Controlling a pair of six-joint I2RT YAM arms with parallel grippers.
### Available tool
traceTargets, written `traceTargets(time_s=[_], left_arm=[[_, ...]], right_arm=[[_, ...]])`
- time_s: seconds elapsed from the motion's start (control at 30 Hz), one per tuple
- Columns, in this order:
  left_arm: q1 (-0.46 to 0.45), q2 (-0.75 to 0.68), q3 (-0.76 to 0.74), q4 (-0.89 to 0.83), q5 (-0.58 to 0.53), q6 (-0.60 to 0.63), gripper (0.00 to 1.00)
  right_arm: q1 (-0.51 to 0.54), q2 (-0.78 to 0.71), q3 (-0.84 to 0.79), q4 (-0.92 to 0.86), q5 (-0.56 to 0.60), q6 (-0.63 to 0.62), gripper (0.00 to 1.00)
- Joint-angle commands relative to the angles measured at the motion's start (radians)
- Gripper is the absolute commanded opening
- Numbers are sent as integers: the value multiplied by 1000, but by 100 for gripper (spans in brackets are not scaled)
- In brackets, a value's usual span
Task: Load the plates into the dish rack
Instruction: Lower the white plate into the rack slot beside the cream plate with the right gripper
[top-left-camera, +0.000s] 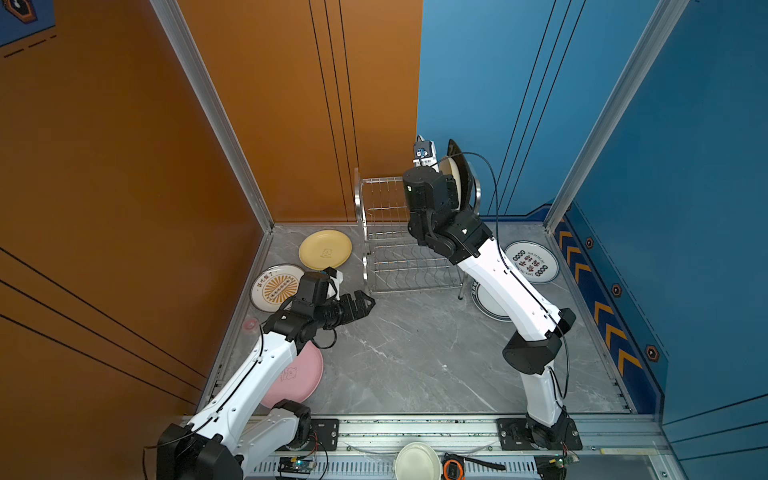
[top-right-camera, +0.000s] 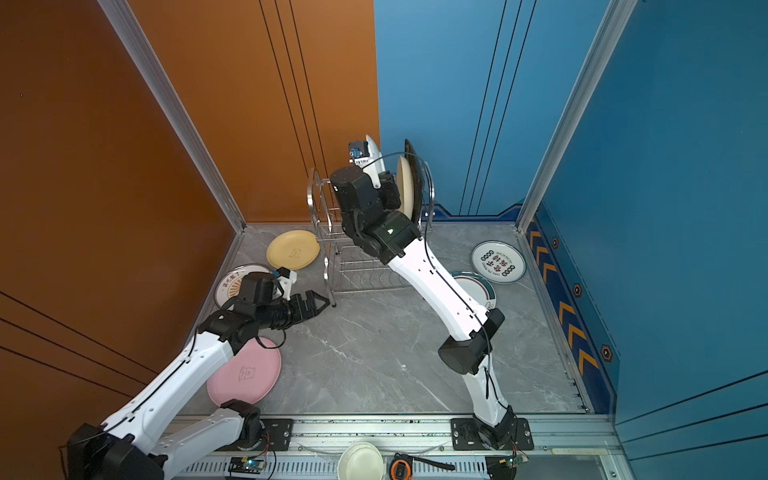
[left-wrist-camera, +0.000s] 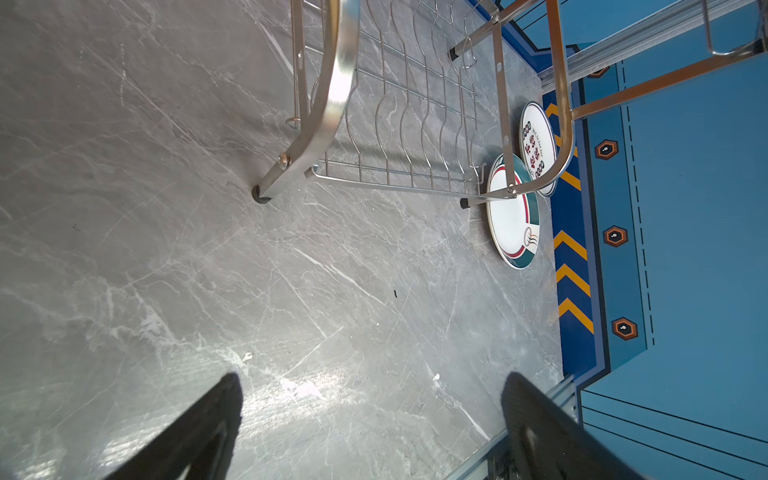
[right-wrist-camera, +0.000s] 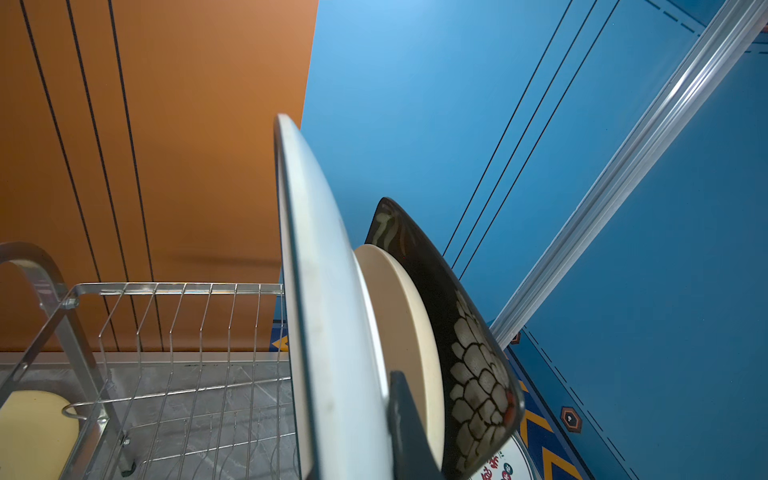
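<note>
My right gripper lowers the white plate, still higher than its neighbour, closer alongside next and releases it in the upper level's slot beside the cream plate below.
My right gripper (right-wrist-camera: 365, 399) is shut on a white plate (right-wrist-camera: 328, 311) and holds it on edge over the upper tier of the dish rack (top-left-camera: 384, 208) (right-wrist-camera: 183, 332). The plate is right beside a cream plate (top-left-camera: 451, 183) and a black square plate (top-left-camera: 463, 174), which stand in the rack. My left gripper (top-left-camera: 368, 305) (left-wrist-camera: 374, 382) is open and empty, low over bare table by the rack's front left leg. Flat on the table lie a yellow plate (top-left-camera: 325, 249), a sunburst plate (top-left-camera: 274, 286), a pink plate (top-left-camera: 301, 382), a plate with characters (top-left-camera: 532, 262) and a green-ringed plate (left-wrist-camera: 513, 216).
A small white bowl (top-left-camera: 417, 461) and an orange tape measure (top-left-camera: 453, 467) sit on the front rail. The orange wall and the blue wall close in behind the rack. The pink plate lies partly under my left arm, the green-ringed plate under my right arm.
</note>
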Motion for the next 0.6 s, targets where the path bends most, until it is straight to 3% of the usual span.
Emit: traceTargets(time_s=[0.0,0.57], left_arm=[[-10,-16,3,-21,-11,16,98],[-10,-32,-8,-27,-16,10,98]], right_arm=[[-21,0,27,83,20,-16,0],[-72,43,-41,72,-11,38,0]])
